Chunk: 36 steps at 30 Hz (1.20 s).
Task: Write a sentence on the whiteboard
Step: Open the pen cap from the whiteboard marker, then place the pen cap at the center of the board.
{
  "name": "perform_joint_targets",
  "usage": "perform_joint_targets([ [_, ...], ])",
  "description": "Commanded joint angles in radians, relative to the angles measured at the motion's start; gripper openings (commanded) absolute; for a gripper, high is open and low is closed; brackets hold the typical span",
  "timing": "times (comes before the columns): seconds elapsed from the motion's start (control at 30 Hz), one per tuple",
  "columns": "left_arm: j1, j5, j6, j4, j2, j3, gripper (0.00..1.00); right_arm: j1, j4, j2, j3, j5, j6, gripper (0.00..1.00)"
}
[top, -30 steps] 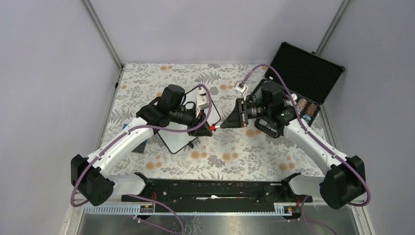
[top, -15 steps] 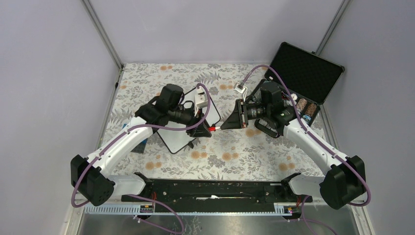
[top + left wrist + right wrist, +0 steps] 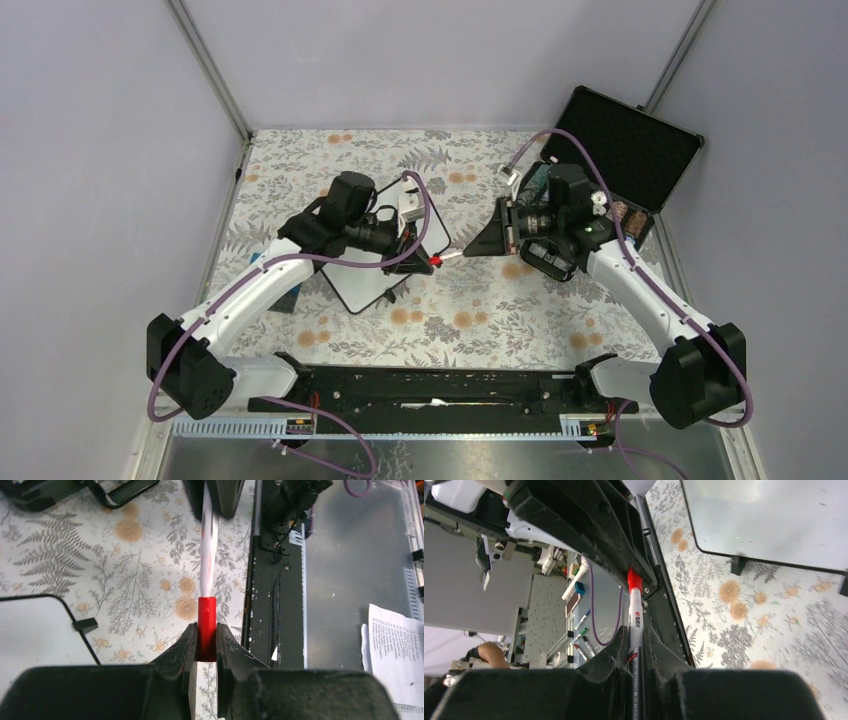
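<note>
The robot's left gripper should move back and down to the tablecloth between whiteboard [image 3: 368, 282] and black bar and let go of the marker's red cap there, because that patch of tablecloth is empty.
The whiteboard [image 3: 368, 282] lies left of centre, partly under my left arm; the parts that show are blank, and no sentence is visible. It also shows in the left wrist view [image 3: 35, 630] and the right wrist view [image 3: 769, 515]. My left gripper [image 3: 425, 262] is shut on the red cap [image 3: 206, 627] of a marker. My right gripper [image 3: 478, 246] is shut on the marker's white barrel [image 3: 635, 622]. The marker [image 3: 452, 256] spans the gap between both grippers above the table, right of the board. I cannot tell whether the cap has separated from the barrel.
A black hinged case [image 3: 625, 150] stands open at the back right with small items in its tray. The floral tablecloth [image 3: 480, 310] covers the table. A black rail [image 3: 440, 385] runs along the near edge between the arm bases.
My right gripper has pulled back to the right with the barrel, so more white marker shows between the grippers. My left gripper has stayed nearly still with the red cap.
</note>
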Motion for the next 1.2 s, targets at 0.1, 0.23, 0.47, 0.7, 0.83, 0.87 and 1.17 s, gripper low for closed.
perform_joint_targets([
  [0.1, 0.007, -0.063, 0.082, -0.062, -0.007, -0.073, 0.0, -0.215, -0.071, -0.052, 0.077, -0.049, -0.077, 0.0],
  [0.23, -0.001, -0.101, 0.103, -0.062, 0.02, -0.097, 0.0, -0.306, -0.153, -0.058, 0.093, -0.057, -0.161, 0.0],
  [0.47, -0.116, -0.291, 0.142, 0.0, 0.127, -0.145, 0.0, -0.454, -0.163, -0.066, 0.045, -0.038, -0.188, 0.0],
  [0.7, -0.223, -0.381, 0.197, 0.014, 0.261, -0.149, 0.07, -0.472, -0.164, -0.087, -0.013, -0.03, -0.205, 0.0],
  [0.83, -0.265, -0.429, 0.2, 0.034, 0.345, -0.143, 0.07, -0.472, -0.163, -0.111, -0.046, -0.021, -0.223, 0.0],
  [0.87, -0.272, -0.433, 0.201, 0.038, 0.359, -0.141, 0.08, -0.472, -0.165, -0.117, -0.055, -0.018, -0.228, 0.0],
  [1.17, -0.316, -0.505, 0.226, 0.073, 0.424, -0.145, 0.12, -0.472, -0.241, -0.138, -0.083, 0.017, -0.342, 0.0],
])
